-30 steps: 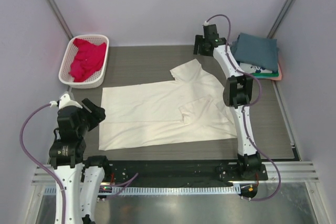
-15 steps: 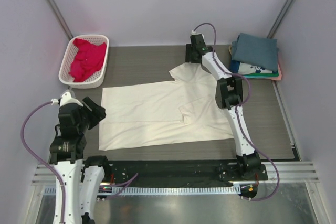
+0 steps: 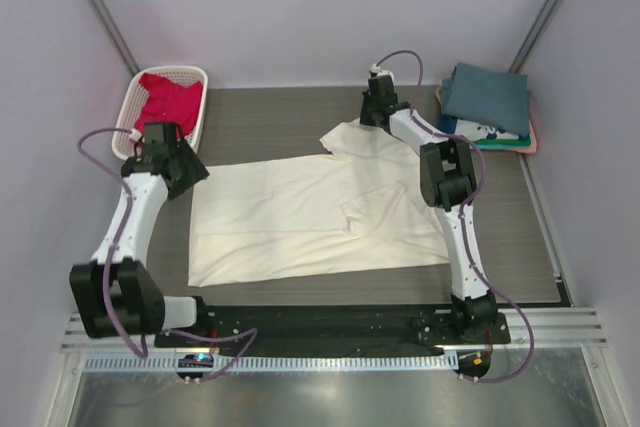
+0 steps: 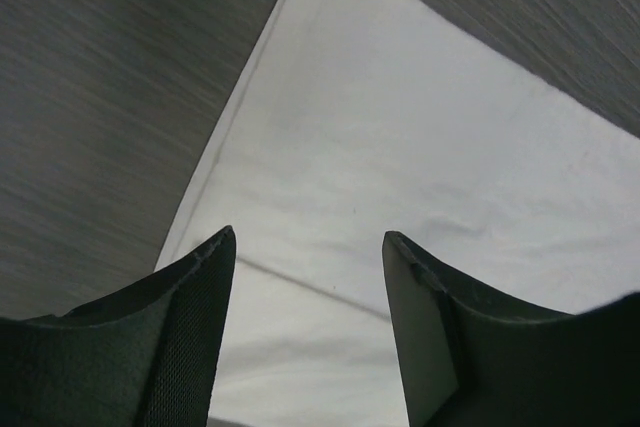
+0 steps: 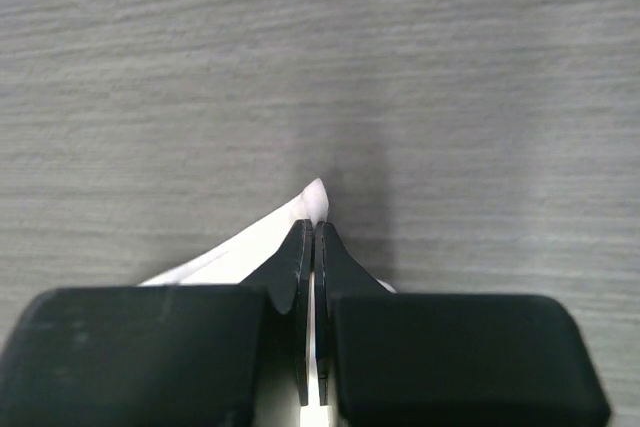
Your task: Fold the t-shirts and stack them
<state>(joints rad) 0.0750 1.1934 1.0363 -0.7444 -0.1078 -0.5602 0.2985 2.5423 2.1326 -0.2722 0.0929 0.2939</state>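
Next, my left gripper lowers outward onto the shirt's far corner by the basket, since that unheld corner lies below my open fingers and outward of them.
A large cream t-shirt (image 3: 300, 217) lies spread flat on the grey table, one sleeve folded over its right half. My right gripper (image 3: 374, 119) is shut on the tip of the far sleeve (image 5: 314, 195), cloth pinched between its fingers. My left gripper (image 3: 190, 172) hovers open over the shirt's far left corner (image 4: 300, 7), with cream cloth (image 4: 400, 177) between and below its fingers, not gripped. A crimson-pink t-shirt (image 3: 165, 107) sits crumpled in the white basket (image 3: 190, 74). A stack of folded t-shirts, slate-blue on top (image 3: 487, 95), rests at the far right.
The white lattice basket stands at the far left corner against the wall. The folded stack shows white printed, green and pink edges (image 3: 500, 137) under the blue one. Bare grey table (image 3: 270, 112) lies beyond the shirt. Metal rails run along the near edge (image 3: 330, 332).
My right gripper moved left to the far sleeve tip and shut on it. My left arm swung out from the near left and reached forward over the shirt's far left corner, still open.
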